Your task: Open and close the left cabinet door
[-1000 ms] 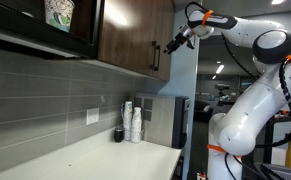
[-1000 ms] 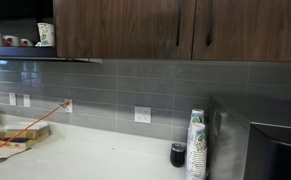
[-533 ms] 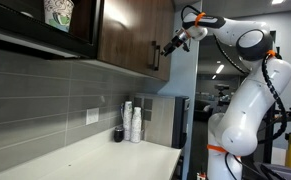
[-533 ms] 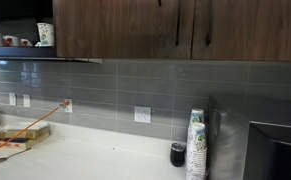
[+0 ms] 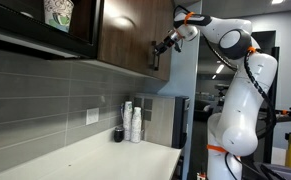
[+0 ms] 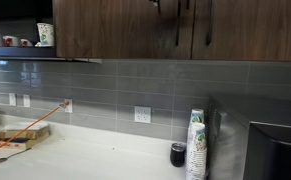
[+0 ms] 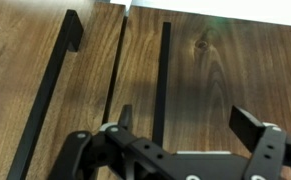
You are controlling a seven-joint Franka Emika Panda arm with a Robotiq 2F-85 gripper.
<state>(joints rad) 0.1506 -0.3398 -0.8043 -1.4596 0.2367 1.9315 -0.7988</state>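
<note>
The black bar handle sits off-centre between my gripper's fingers, so I will next shift my gripper left in the wrist view and toward the cabinet door around the handle.
The left cabinet door [image 6: 115, 28] is a dark-brown wood-grain panel and is shut; it also shows in an exterior view [image 5: 130, 35]. Its black bar handle [image 6: 177, 30] hangs by the seam with the neighbouring door. My gripper [image 5: 161, 45] is open and empty, right in front of the handles, and peeks in at the top edge of an exterior view [image 6: 168, 5]. In the wrist view the open jaws [image 7: 190, 125] straddle one black handle [image 7: 163, 80] without touching it. A second handle [image 7: 50, 95] lies beyond the door seam [image 7: 113, 70].
An open black shelf holds a patterned cup [image 5: 60, 15]. Stacked paper cups [image 6: 195, 145] and a dark cup [image 6: 178, 154] stand on the white counter [image 5: 95, 160]. A steel appliance [image 6: 260, 150] is beside them. A wooden block with an orange cable [image 6: 20, 133] lies further along.
The arm has swung in toward the cabinet, bringing the gripper closer to the handles. The gripper has come into sight at the top of the front-on view. The door stays shut.
</note>
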